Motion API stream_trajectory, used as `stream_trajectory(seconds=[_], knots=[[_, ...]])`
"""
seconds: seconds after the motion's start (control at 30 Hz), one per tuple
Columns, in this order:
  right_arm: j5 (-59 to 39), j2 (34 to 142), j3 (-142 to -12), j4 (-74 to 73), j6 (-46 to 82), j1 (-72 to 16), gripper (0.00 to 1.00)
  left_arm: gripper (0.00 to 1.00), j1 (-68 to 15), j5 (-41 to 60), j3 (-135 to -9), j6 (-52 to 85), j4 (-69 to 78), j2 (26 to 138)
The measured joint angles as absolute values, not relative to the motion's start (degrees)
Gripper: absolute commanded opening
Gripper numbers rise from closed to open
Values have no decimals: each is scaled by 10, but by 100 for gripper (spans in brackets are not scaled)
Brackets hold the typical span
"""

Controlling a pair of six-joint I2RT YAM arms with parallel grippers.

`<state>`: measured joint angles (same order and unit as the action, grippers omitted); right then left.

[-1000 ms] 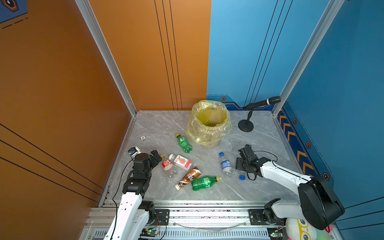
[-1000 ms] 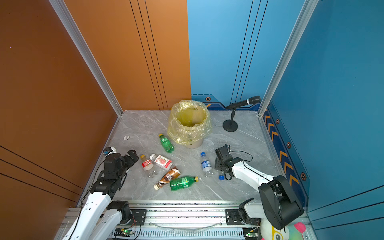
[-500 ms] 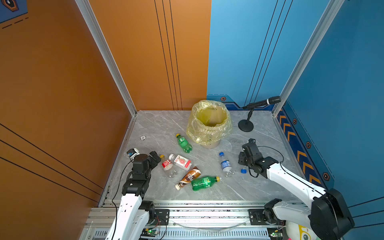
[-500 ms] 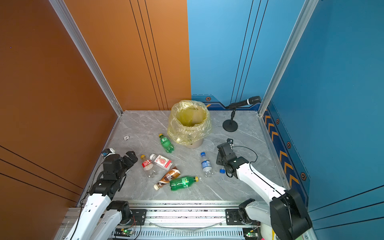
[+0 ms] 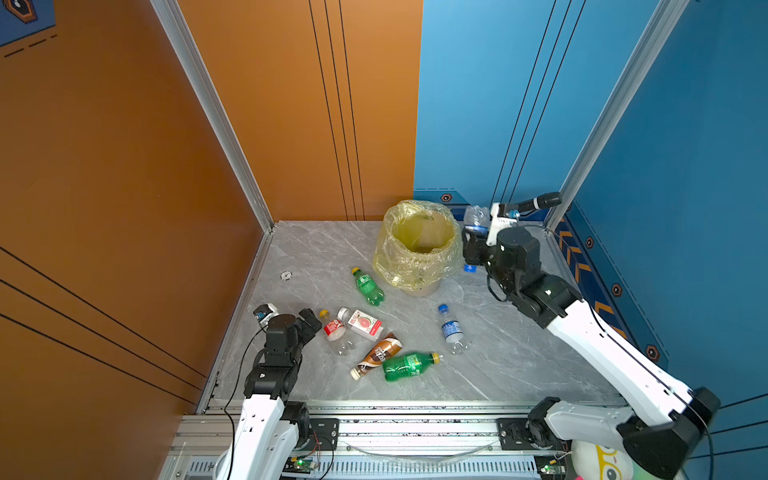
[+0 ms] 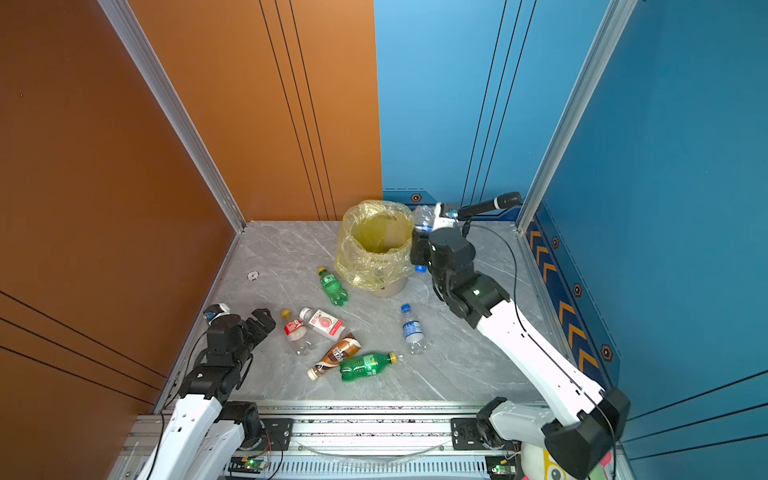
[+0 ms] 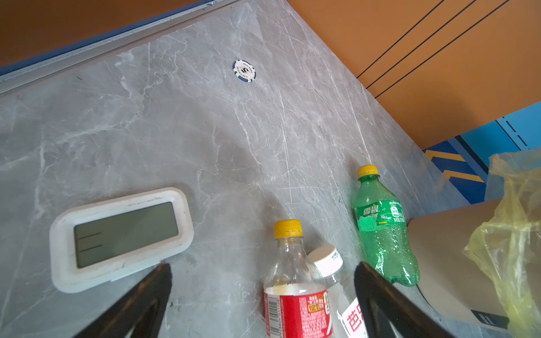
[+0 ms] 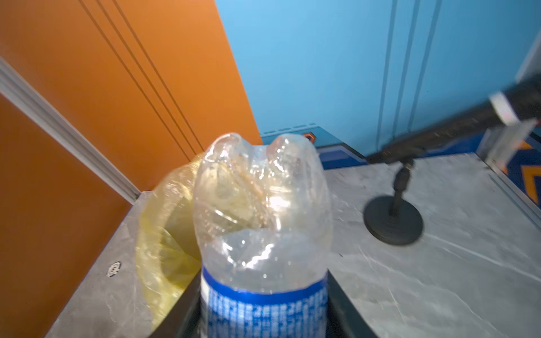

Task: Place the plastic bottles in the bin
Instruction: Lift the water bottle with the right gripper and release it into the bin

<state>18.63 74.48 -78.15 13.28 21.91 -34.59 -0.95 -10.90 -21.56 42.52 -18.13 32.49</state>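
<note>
The bottle hangs outside the bin's rim, so my right gripper next moves over the bag's opening (image 5: 421, 232) (image 8: 183, 229), beside it toward the orange wall, and releases.
My right gripper (image 5: 473, 240) (image 8: 263, 295) is shut on a clear blue-labelled bottle (image 5: 476, 217) (image 6: 424, 216), held in the air beside the right rim of the bin (image 5: 399, 266). The bottle's blue cap (image 5: 469, 268) pokes out below the jaws. The bin is beige with a yellow bag. On the table lie a green bottle (image 5: 369, 286), a red-labelled one (image 5: 334, 330), a squarish white-capped one (image 5: 362, 324), a brown-and-white one (image 5: 376, 355), another green one (image 5: 409, 365) and a clear blue-capped one (image 5: 451, 330). My left gripper (image 5: 309, 323) (image 7: 263, 269) stands open just left of the red-labelled bottle (image 7: 295, 292).
A microphone on a round stand (image 5: 536, 203) rises at the back right, close behind my right gripper. A poker chip (image 5: 286, 275) lies at the left. A white display unit (image 7: 117, 234) rests on the table by my left gripper. Walls close the table on three sides.
My right gripper has closed on the clear bottle at the front right and lifted it back and up to the bin's rim. The left arm has hardly moved.
</note>
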Motion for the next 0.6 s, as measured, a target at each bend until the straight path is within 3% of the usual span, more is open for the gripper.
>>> stream_trajectory(seconds=[0.37,0.6], knots=[[151,1028,-1024,111,147,-352,46,98,-4,-89,-215,425,-205,301],[147,1065,-1042,115,128,-352,48,98,-3,-84,-215,425,-222,289]])
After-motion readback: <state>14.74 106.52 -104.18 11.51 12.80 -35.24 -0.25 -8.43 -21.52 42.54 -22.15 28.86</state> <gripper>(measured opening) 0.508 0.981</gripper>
